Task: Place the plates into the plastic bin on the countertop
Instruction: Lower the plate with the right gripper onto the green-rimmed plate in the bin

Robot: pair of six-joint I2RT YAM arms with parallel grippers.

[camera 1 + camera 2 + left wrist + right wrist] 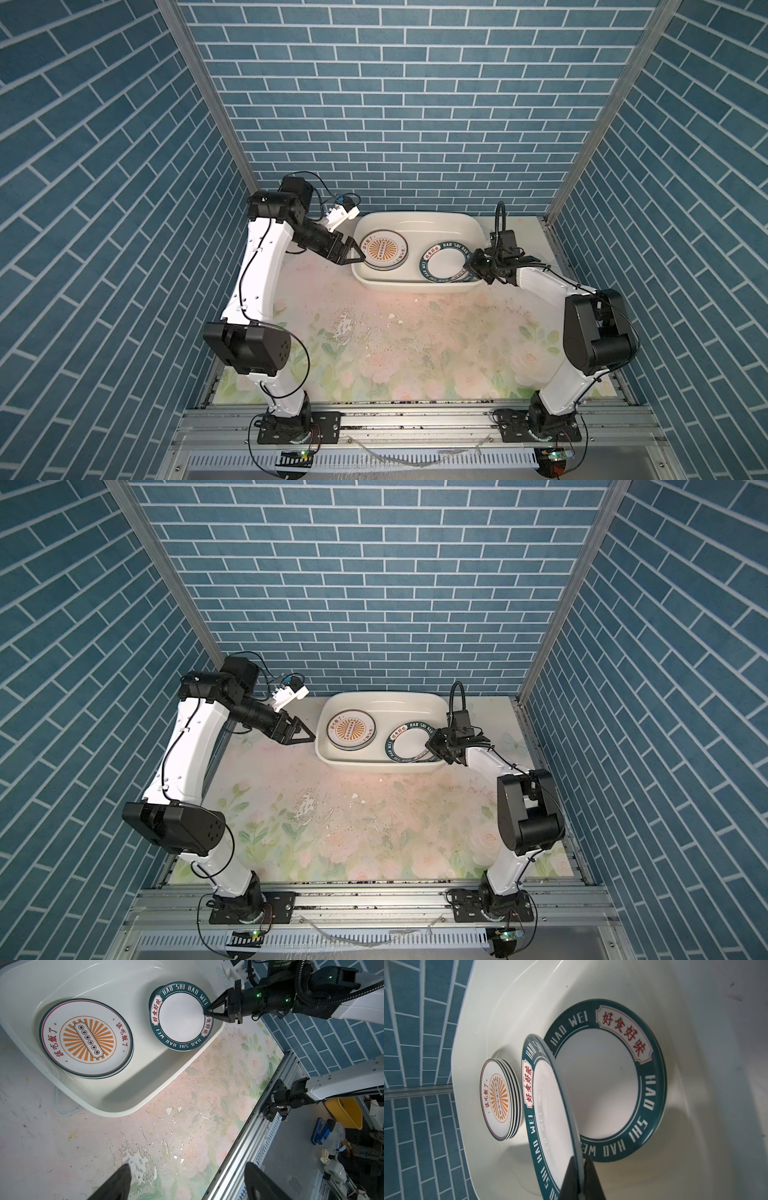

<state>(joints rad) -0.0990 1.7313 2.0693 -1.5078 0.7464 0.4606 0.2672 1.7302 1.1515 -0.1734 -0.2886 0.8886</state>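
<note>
My right gripper lowers toward the flat teal-banded plate point(608, 1086) next, easing slightly toward the bin's nearby end, then releases, as the held plate hangs tilted above.
The white plastic bin point(415, 217) point(382, 696) stands at the back of the rose-printed countertop point(374, 332). A stack of sunburst plates point(384, 251) point(86, 1038) point(500, 1101) lies in its left half. In the right half, my right gripper point(469, 266) point(207, 1011) point(580, 1167) is shut on the rim of a teal-banded plate point(444, 268) point(548, 1105). That plate hangs tilted over another teal-banded plate point(602, 1093), which lies flat on the bin floor. My left gripper point(359, 250) point(306, 729) point(187, 1165) is open and empty, just outside the bin's left rim.
Blue brick walls point(395, 124) close in the back and both sides. An aluminium rail point(415, 419) runs along the front edge and carries both arm bases. A worn patch point(345, 328) marks the middle of the countertop.
</note>
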